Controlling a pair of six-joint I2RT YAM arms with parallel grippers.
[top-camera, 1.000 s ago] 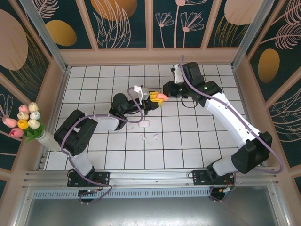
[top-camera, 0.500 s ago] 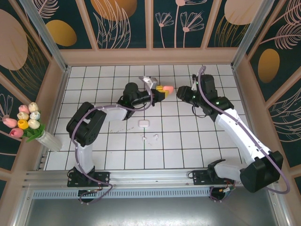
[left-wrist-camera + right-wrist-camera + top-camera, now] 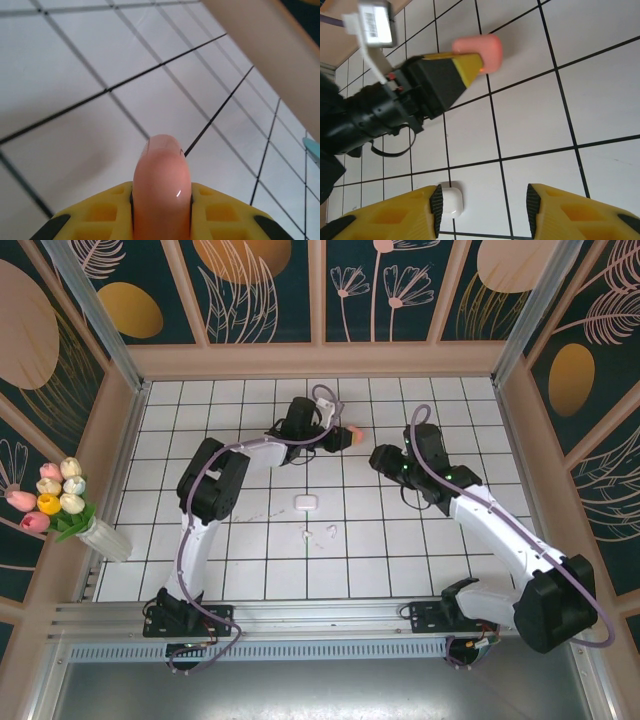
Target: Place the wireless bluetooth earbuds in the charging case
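Note:
My left gripper lowers the salmon-pink charging case [image 3: 353, 432] it still holds above the bare far tiles and releases it there next, as those tiles lie below the gripper.
My left gripper [image 3: 338, 437] is shut on a salmon-pink charging case [image 3: 353, 432], held above the far tiles; in the left wrist view the rounded pink charging case [image 3: 161, 185] sticks out between the yellow fingers [image 3: 227, 210]. My right gripper [image 3: 384, 458] hangs open just right of it, and in the right wrist view the right gripper [image 3: 484, 207] holds nothing. A white charging case [image 3: 306, 502] lies shut on the tiles, and the same white case [image 3: 451, 201] shows beside the left pad. Two white earbuds [image 3: 305, 534] [image 3: 331, 531] lie just nearer than it.
A vase of tulips [image 3: 60, 502] stands at the left wall. Wooden walls [image 3: 320, 358] ring the white tiled floor [image 3: 420, 550], with a metal rail [image 3: 320, 615] along the near edge. The left arm [image 3: 205, 490] stretches far across the left-middle tiles.
The right gripper has opened and drawn back to the right, away from the pink case. The left gripper has carried the pink case farther back and a little right.

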